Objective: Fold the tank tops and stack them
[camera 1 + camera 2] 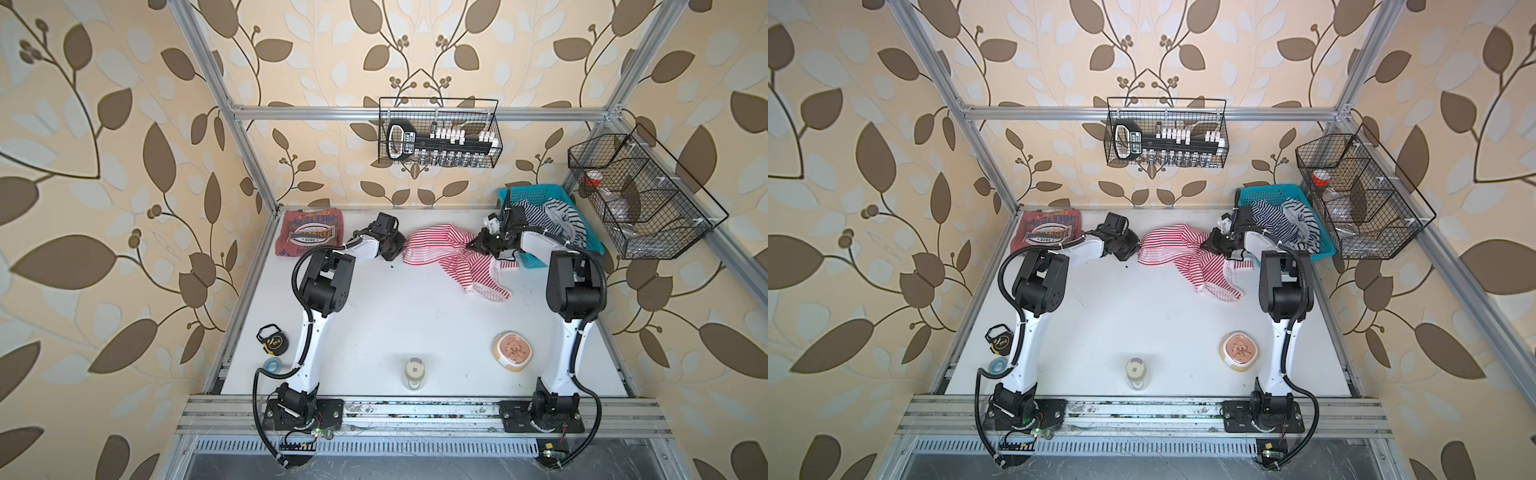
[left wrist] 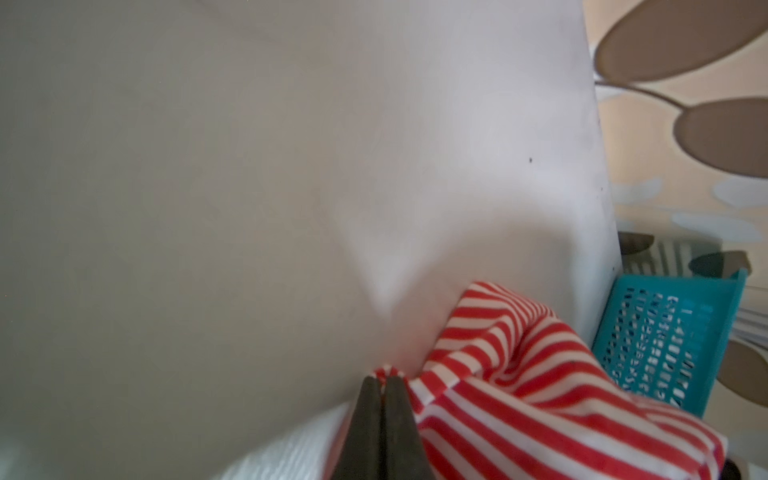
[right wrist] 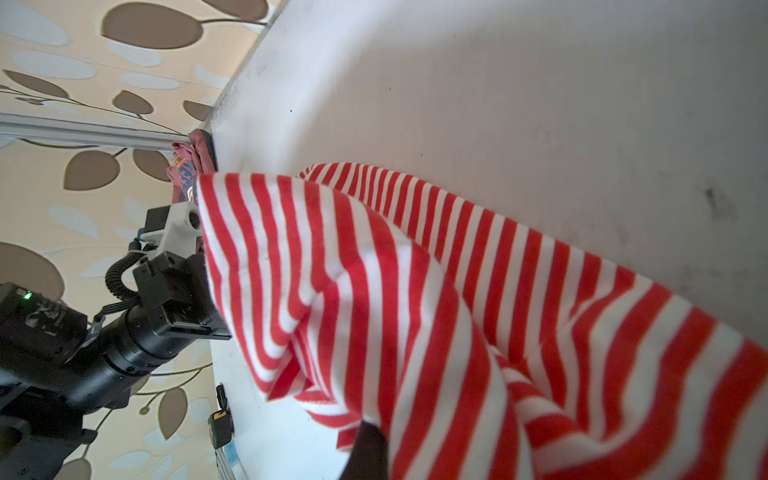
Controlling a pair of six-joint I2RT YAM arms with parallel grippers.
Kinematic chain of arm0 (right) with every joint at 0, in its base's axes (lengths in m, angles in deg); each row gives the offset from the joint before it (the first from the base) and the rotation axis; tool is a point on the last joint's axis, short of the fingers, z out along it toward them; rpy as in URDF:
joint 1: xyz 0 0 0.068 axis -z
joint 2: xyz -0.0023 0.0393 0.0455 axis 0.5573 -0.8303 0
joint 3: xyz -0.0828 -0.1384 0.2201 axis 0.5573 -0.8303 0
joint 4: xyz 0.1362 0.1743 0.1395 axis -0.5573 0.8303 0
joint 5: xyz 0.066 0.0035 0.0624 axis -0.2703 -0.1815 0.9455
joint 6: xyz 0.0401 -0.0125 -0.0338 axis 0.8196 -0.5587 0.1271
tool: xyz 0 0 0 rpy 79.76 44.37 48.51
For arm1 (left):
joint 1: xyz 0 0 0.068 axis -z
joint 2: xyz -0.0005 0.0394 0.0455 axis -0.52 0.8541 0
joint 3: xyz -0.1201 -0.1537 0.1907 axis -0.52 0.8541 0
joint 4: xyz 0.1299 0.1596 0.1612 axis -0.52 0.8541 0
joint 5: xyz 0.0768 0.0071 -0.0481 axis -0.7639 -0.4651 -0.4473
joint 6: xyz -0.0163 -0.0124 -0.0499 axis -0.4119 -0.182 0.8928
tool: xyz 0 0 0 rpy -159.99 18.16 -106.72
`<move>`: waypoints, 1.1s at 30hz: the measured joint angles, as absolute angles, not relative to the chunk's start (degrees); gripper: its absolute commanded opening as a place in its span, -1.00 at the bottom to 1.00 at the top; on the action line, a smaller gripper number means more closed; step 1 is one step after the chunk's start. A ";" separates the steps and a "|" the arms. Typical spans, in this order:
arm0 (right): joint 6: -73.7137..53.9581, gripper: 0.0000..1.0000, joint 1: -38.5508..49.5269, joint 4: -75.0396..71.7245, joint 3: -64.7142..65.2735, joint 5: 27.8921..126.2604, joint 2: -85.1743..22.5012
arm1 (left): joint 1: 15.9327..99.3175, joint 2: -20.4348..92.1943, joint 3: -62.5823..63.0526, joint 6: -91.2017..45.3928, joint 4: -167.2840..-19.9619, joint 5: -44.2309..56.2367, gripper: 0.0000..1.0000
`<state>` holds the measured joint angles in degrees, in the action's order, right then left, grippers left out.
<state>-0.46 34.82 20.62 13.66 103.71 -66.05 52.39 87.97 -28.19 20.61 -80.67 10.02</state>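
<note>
I will raise my right gripper with the opposite end, then draw it back toward my base and release that end above the tabletop near the teal basket, so that the striped tank top drops onto the table.
The red-and-white striped tank top [image 1: 440,249] [image 1: 1177,249] lies mostly crumpled on the surface between both grippers near the back of the table. My left gripper [image 1: 401,245] [image 2: 384,376] is shut on a small pinch of its edge. My right gripper [image 1: 471,243] [image 3: 374,428] holds the opposite end; striped cloth [image 3: 415,291] drapes over it, so only one dark finger [image 3: 365,449] shows. The brick-red tank top [image 1: 309,235] [image 1: 1046,228] with the "1973" print lies folded flat in the back left corner, apart from both grippers.
A teal basket [image 1: 536,190] at the back right holds navy-and-white striped cloth [image 1: 557,216]. Near the front stand a jar [image 1: 415,372] and a bowl [image 1: 513,349]. A tape measure [image 1: 272,338] and a blue tape roll [image 1: 272,365] lie front left. Wire baskets [image 1: 440,133] hang on the frame.
</note>
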 measured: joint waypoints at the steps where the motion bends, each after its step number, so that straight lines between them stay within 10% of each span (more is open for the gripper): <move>1: -0.66 -1.00 34.82 20.89 13.48 103.73 -65.60 | 52.39 87.95 -28.19 20.39 -80.43 10.11 -1.00; 33: -7.76 -0.94 34.80 29.28 10.58 113.50 -41.44 | 44.11 53.46 -37.65 -6.41 -61.48 18.85 -1.00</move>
